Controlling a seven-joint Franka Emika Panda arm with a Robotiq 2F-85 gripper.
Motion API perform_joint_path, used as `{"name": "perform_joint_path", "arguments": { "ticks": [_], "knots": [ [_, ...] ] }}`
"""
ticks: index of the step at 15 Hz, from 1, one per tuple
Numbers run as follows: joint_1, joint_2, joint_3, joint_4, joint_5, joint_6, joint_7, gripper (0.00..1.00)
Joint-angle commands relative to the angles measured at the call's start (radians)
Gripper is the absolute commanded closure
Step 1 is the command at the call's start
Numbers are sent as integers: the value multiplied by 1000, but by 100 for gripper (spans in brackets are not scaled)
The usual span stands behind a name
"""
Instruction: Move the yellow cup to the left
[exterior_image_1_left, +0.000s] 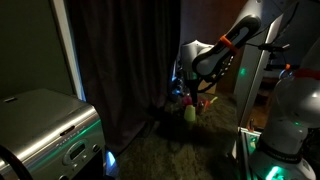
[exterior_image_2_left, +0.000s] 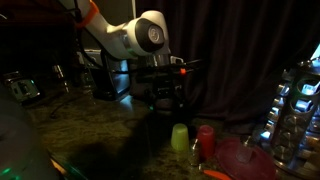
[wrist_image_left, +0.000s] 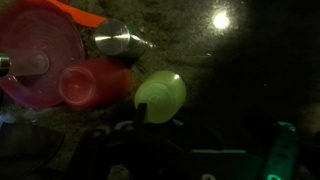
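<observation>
I should next move my gripper toward the red cup's side, then down around the yellow cup (wrist_image_left: 160, 95).
The yellow cup (wrist_image_left: 160, 95) is small and pale yellow-green. It stands on the dark speckled counter, right beside a red cup (wrist_image_left: 95, 82). It also shows in both exterior views (exterior_image_1_left: 190, 113) (exterior_image_2_left: 180, 138). My gripper (exterior_image_2_left: 166, 103) hangs a short way above the yellow cup and is apart from it; it shows in an exterior view (exterior_image_1_left: 193, 98) too. The fingers look spread and hold nothing. In the wrist view one dark finger shows just below the cup; the other finger shows at the lower right, lit green.
A pink plate (wrist_image_left: 40, 55) lies beyond the red cup, with a shiny metal item (wrist_image_left: 113, 38) and an orange thing (wrist_image_left: 75, 12) near it. A silver appliance (exterior_image_1_left: 45, 125) stands in front. A dark curtain (exterior_image_1_left: 120, 60) hangs behind. Bottles (exterior_image_2_left: 295, 110) stand at the side.
</observation>
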Motion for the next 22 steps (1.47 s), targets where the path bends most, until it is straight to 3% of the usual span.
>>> {"name": "perform_joint_path", "arguments": {
  "ticks": [1, 3, 4, 6, 9, 16, 22],
  "knots": [
    [-55, 28, -24, -74, -135, 183, -19, 0],
    [-84, 43, -57, -92, -148, 316, -32, 0],
    [-63, 37, -24, -63, -114, 224, -12, 0],
    [-84, 46, -42, -75, -122, 286, -29, 0],
    [-86, 46, -44, -75, -122, 289, -32, 0],
    [-37, 162, -98, -42, 205, 377, -192, 0],
    [-52, 236, -97, -16, 354, 385, -297, 0]
  ]
}}
